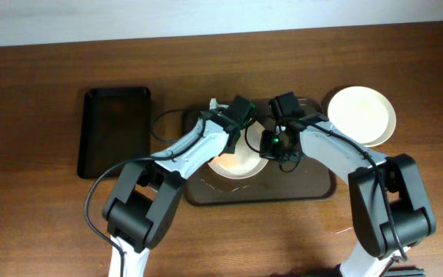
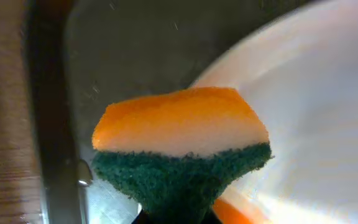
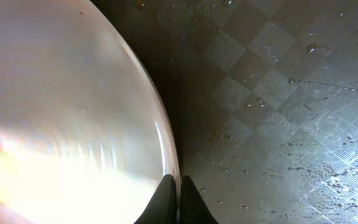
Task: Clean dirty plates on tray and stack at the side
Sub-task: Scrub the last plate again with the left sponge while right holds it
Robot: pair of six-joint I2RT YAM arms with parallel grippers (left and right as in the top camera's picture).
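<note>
The left gripper will next lift the sponge [image 2: 182, 140] off the plate and lower it into that tray [image 1: 314, 191].
A cream plate [image 1: 235, 163] lies on the dark brown tray [image 1: 314, 191] in the middle of the table. My left gripper [image 1: 246, 121] is shut on an orange and green sponge [image 2: 182, 140], held just above the plate [image 2: 316, 118] near its left rim. My right gripper [image 1: 271, 146] is shut on the plate's right rim [image 3: 169, 168], one finger on each side of the edge. The plate fills the left of the right wrist view [image 3: 61, 112]. A clean cream plate [image 1: 362, 114] sits on the table at the right of the tray.
A black rectangular tray [image 1: 114, 127] stands at the left. The brown tray's wet textured floor [image 3: 278, 112] shows to the right of the held plate. A white wall runs along the table's back edge.
</note>
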